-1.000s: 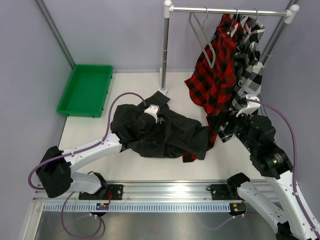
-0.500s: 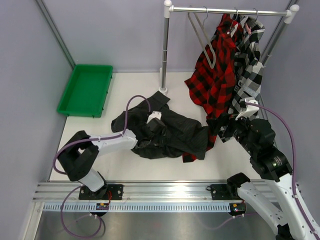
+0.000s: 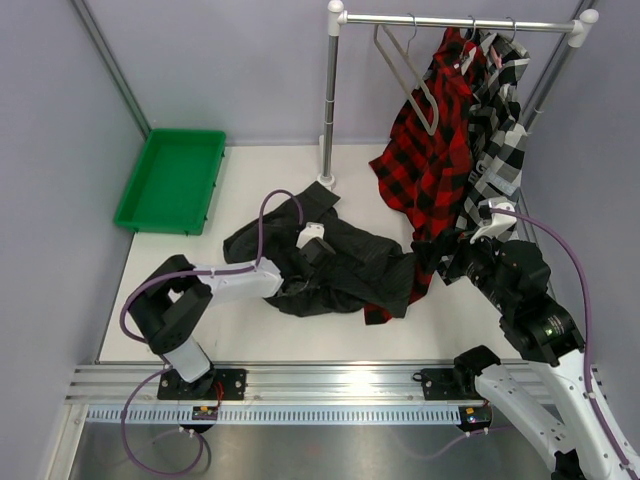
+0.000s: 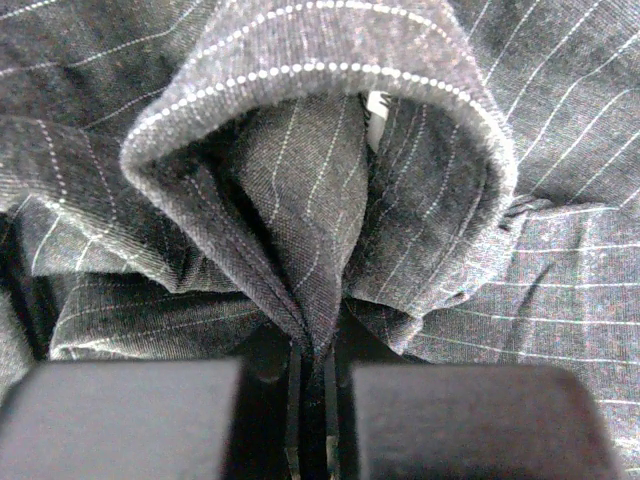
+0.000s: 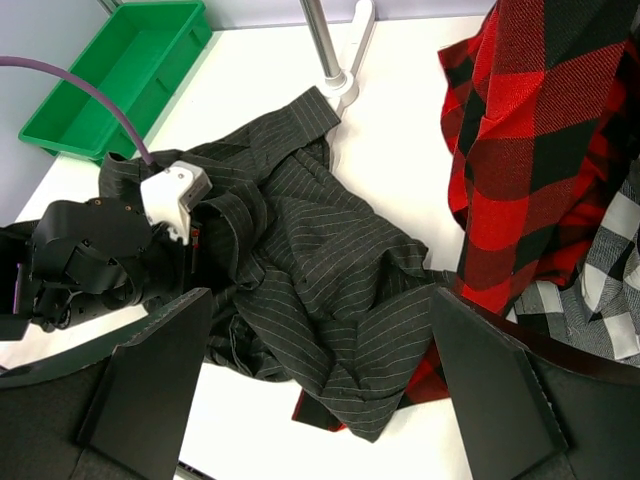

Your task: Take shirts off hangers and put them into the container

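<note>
My left gripper is to lift the pinstriped shirt (image 3: 345,272), swing it away from my base over the green container (image 3: 172,180) and then lower it there.
The dark charcoal pinstriped shirt (image 3: 345,272) lies crumpled mid-table, off its hanger. My left gripper (image 3: 317,250) is pressed into its left part, shut on a raised fold of the pinstriped cloth (image 4: 300,250); the jaws (image 4: 310,375) meet on that fold. The right gripper (image 5: 320,390) hovers open over the shirt's right side (image 5: 340,280), holding nothing. A red-and-black plaid shirt (image 3: 430,150) and a black-and-white plaid shirt (image 3: 500,130) hang on the rail. One bare hanger (image 3: 405,75) hangs left of them. The green container (image 3: 172,180) sits at the far left, with nothing in it.
The rail's upright post (image 3: 329,100) and its foot (image 3: 325,180) stand just behind the charcoal shirt. The red plaid shirt's tail (image 3: 378,312) reaches the table under the charcoal one. Grey walls close in on left and right.
The left gripper has sunk into the charcoal shirt and shut on a fold, its elbow swinging right and closer to the shirt. The right arm has hardly moved and stays open.
</note>
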Controlling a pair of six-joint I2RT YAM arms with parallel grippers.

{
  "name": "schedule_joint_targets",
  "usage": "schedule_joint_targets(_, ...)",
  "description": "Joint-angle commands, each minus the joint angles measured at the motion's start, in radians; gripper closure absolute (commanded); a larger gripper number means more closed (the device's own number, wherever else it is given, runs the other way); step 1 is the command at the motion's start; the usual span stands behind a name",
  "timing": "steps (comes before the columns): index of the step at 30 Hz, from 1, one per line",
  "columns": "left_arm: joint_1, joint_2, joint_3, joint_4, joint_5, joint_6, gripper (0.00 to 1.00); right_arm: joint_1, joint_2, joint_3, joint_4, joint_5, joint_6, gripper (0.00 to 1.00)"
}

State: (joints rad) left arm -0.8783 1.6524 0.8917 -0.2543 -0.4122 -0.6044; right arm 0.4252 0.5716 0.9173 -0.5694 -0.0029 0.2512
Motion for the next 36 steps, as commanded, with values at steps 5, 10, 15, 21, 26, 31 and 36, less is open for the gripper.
schedule_joint_targets(5, -0.001, -0.184, 0.133, -0.195, -0.193, 0.046, 1.0, -0.002, -0.022, 0.002, 0.02, -0.014, 0.01, 0.01)
schedule_joint_targets(10, -0.001, -0.313, 0.301, -0.359, -0.347, 0.132, 1.0, -0.002, -0.029, 0.003, 0.02, -0.02, 0.008, 0.01)
schedule_joint_targets(15, 0.027, -0.384, 0.542, -0.487, -0.525, 0.286, 1.0, -0.002, -0.038, 0.006, 0.019, -0.026, 0.007, 0.0)
schedule_joint_targets(21, 0.169, -0.439, 0.687, -0.404, -0.577, 0.509, 1.0, -0.002, -0.042, 0.006, 0.022, -0.04, 0.007, 0.01)
schedule_joint_targets(26, 0.35, -0.431, 0.763, -0.309, -0.507, 0.626, 1.0, -0.002, -0.05, 0.005, 0.023, -0.052, 0.008, 0.01)
schedule_joint_targets(31, 0.541, -0.358, 0.776, -0.192, -0.348, 0.649, 1.0, 0.0, -0.058, 0.0, 0.031, -0.068, 0.013, 0.01)
schedule_joint_targets(36, 0.726, -0.246, 0.777, -0.071, -0.254, 0.62, 1.0, -0.002, -0.059, -0.008, 0.036, -0.101, 0.017, 0.01)
